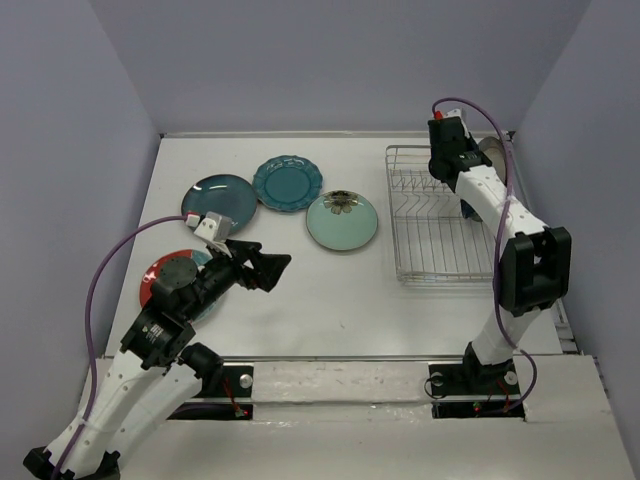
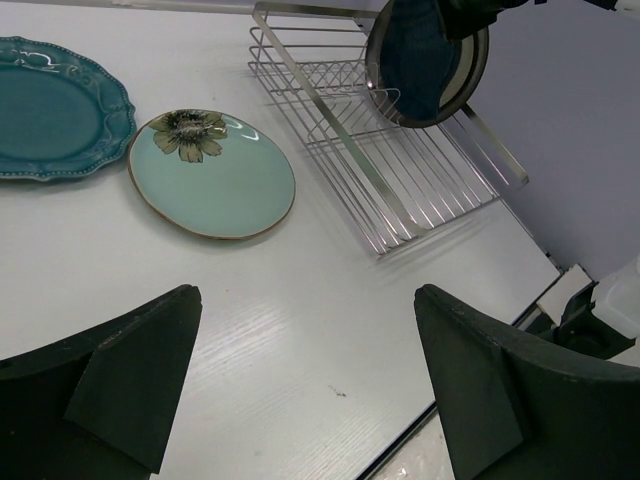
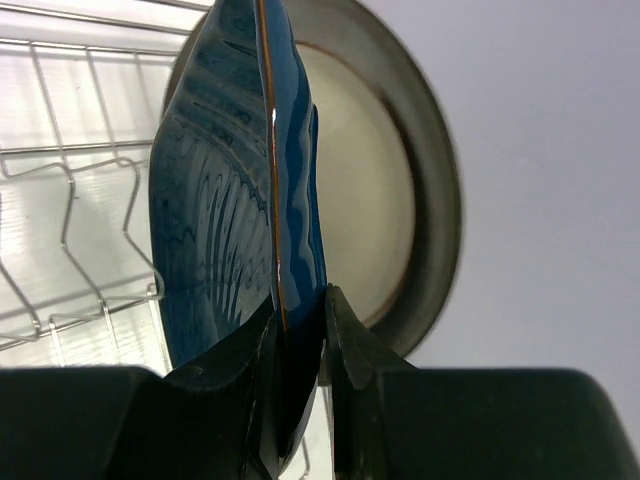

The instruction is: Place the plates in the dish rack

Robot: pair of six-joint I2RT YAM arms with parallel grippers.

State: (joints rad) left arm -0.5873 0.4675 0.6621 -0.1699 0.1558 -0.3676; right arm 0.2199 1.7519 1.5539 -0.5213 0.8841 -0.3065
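The robot's right gripper should next move slightly away from the brown-rimmed cream plate and lower the navy plate in among the dish rack's wires [image 1: 452, 197] [image 3: 138, 268].
My right gripper [image 3: 298, 300] is shut on the upper rim of the navy leaf-shaped plate [image 3: 230, 200], holding it upright on edge over the far right end of the dish rack [image 1: 440, 240]. Just behind it, the brown-rimmed cream plate [image 3: 370, 220] stands in the rack. The dark teal round plate [image 1: 220, 198], the teal scalloped plate [image 1: 288, 183] and the mint flower plate [image 1: 342, 220] lie flat on the table. My left arm partly covers the red-rimmed teal plate [image 1: 165, 280]. My left gripper [image 1: 270, 268] hovers open over bare table, left of the rack.
The silver wire rack [image 2: 400, 190] sits against the right wall, and the table's right edge [image 2: 540, 260] runs close beside it. Grey walls enclose the table at the back and on both sides. White table shows between the mint plate [image 2: 210, 175] and my left fingers [image 2: 140, 370].
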